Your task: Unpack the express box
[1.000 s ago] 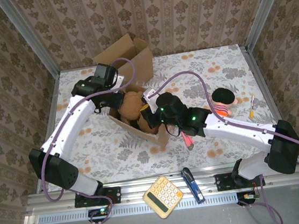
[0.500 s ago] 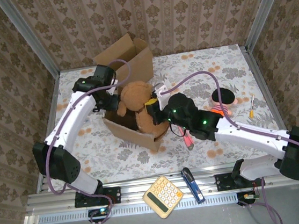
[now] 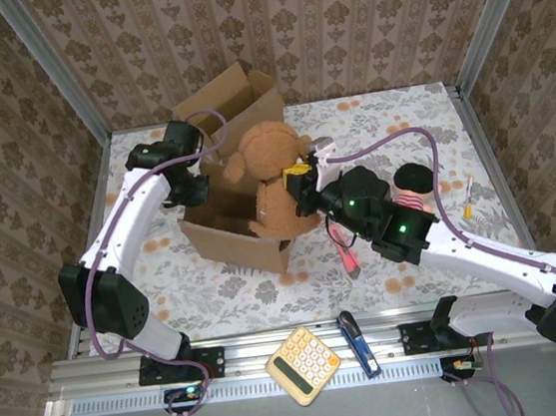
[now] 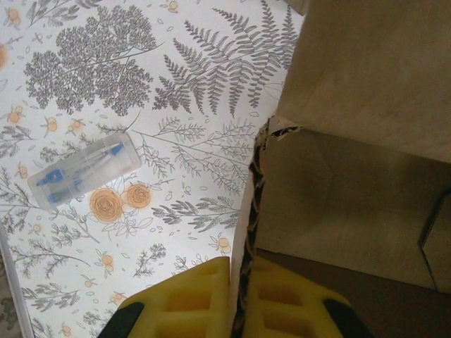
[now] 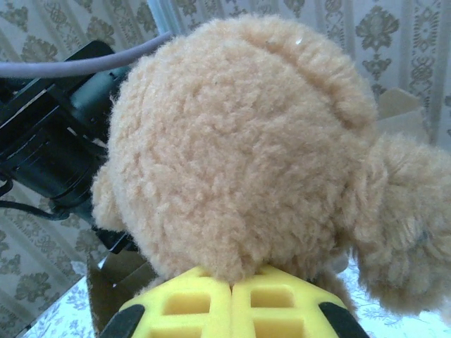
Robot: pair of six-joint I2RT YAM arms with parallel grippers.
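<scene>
The cardboard edge (image 3: 189, 210) is to stay between the fingers of my left gripper as I move it slightly outward next, to steady the box (image 3: 228, 246) while the bear hangs over it. My left gripper will then release.
The express box (image 3: 228, 246) is brown cardboard and stands open at mid-table, its flaps raised at the back. My left gripper (image 3: 193, 184) is shut on the box's left wall, and the cardboard edge (image 4: 248, 232) runs between its yellow fingers (image 4: 190, 299). A fluffy brown teddy bear (image 3: 269, 165) hangs above the box's right side. My right gripper (image 3: 302, 181) is shut on the bear, whose fur (image 5: 239, 148) bulges over the closed yellow pads (image 5: 187, 303). The box's inside is partly in view, and looks empty there.
A black-haired doll (image 3: 414, 187) lies behind the right arm, with a pink utility knife (image 3: 348, 258) in front of it. A small orange pen (image 3: 469, 208) lies far right. A yellow calculator (image 3: 303, 366) and a blue tool (image 3: 358, 342) sit on the front rail. A clear case (image 4: 83, 171) lies left of the box.
The right gripper has lifted the teddy bear up out of the box and toward the back. The box has shifted and turned a little, with the left gripper still on its wall.
</scene>
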